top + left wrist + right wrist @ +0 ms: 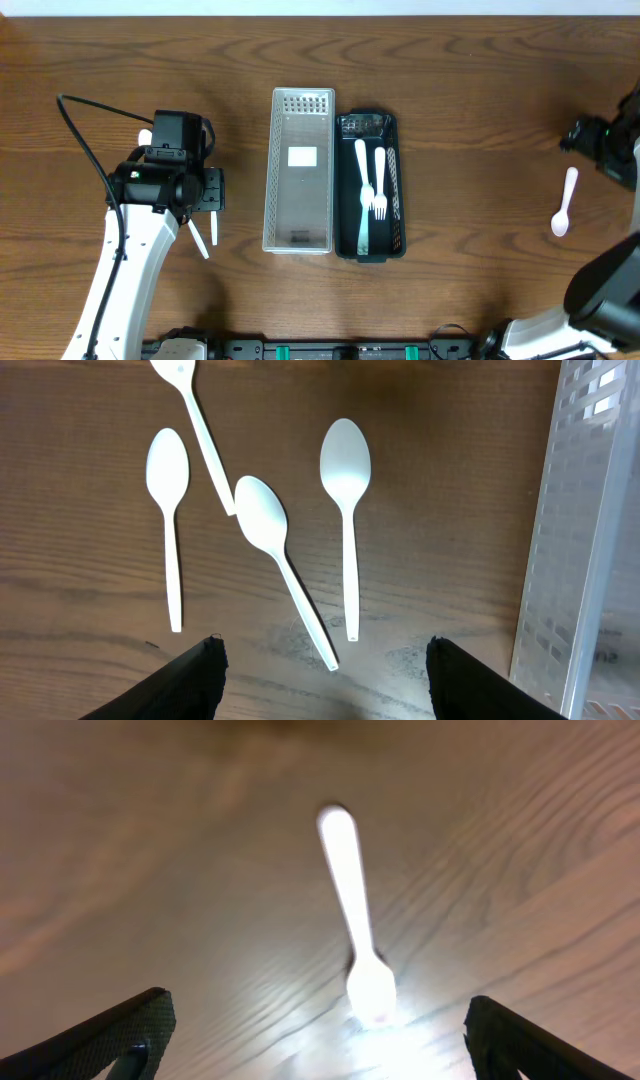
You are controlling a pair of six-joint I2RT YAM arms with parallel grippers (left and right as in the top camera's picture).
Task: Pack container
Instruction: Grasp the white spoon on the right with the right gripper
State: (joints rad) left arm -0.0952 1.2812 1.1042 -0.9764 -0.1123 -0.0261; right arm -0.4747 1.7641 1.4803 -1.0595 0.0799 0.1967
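Note:
The white spoon lies lengthwise between my open fingers. My right gripper comes down and back onto the handle just above its bowl (565, 204) (359, 932) next and closes.
A clear perforated container (299, 170) and a black container (392, 180) stand side by side mid-table; the black one holds two white forks (371, 190). My left gripper (322, 685) is open and empty above several white spoons (272, 542) lying on the wood left of the clear container (580, 540); in the overhead view the arm (175, 180) hides most of them. My right gripper (315, 1040) is open and empty over a single white spoon (355, 920), which lies at the far right of the table (564, 202).
The wooden table (470, 110) has bare areas around the containers. The right arm's base (600, 290) stands at the lower right, and a black cable (85, 140) loops from the left arm.

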